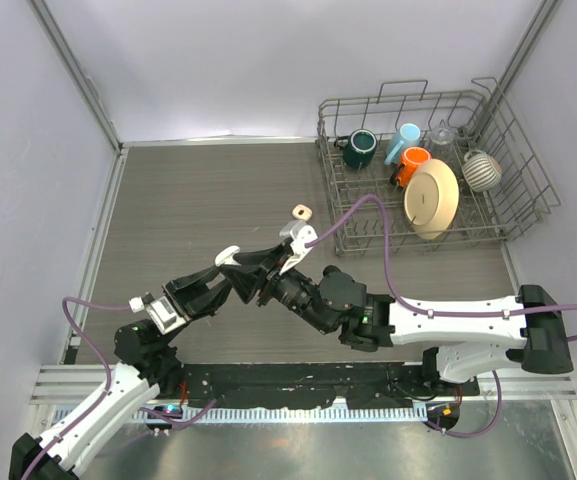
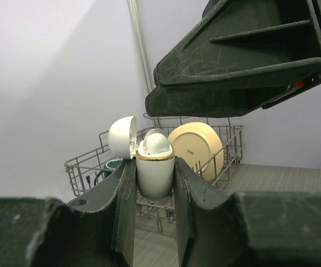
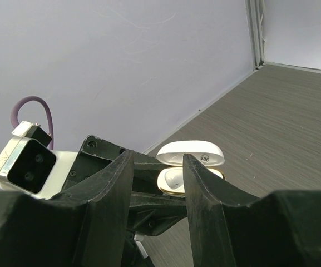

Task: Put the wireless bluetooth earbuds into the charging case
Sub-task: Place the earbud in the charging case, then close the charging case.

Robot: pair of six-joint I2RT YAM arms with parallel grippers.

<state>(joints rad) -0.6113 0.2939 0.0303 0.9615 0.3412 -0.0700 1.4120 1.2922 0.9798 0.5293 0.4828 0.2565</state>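
The robot's left gripper holds the charging case [image 1: 228, 256] above the table, so next it will tilt its fingers downward, lower the case onto the tabletop below and release it.
My left gripper [image 2: 154, 173] is shut on the white, gold-rimmed charging case [image 2: 154, 178] and holds it upright off the table. The lid [image 2: 121, 137] is swung open to the left. One white earbud [image 2: 157, 143] sits in the top of the case. In the top view the case [image 1: 228, 256] is at mid-table, with my right gripper [image 1: 266, 263] just to its right. In the right wrist view the right gripper [image 3: 157, 159] is open with nothing between its fingers, and the open case [image 3: 192, 158] with the earbud [image 3: 173, 178] lies just beyond them.
A wire dish rack [image 1: 524, 205] stands at the back right with a green mug [image 1: 359, 148], a blue cup [image 1: 403, 141], an orange cup [image 1: 412, 163] and a beige plate [image 1: 432, 198]. A small tan case [image 1: 301, 211] lies on the table behind the grippers.
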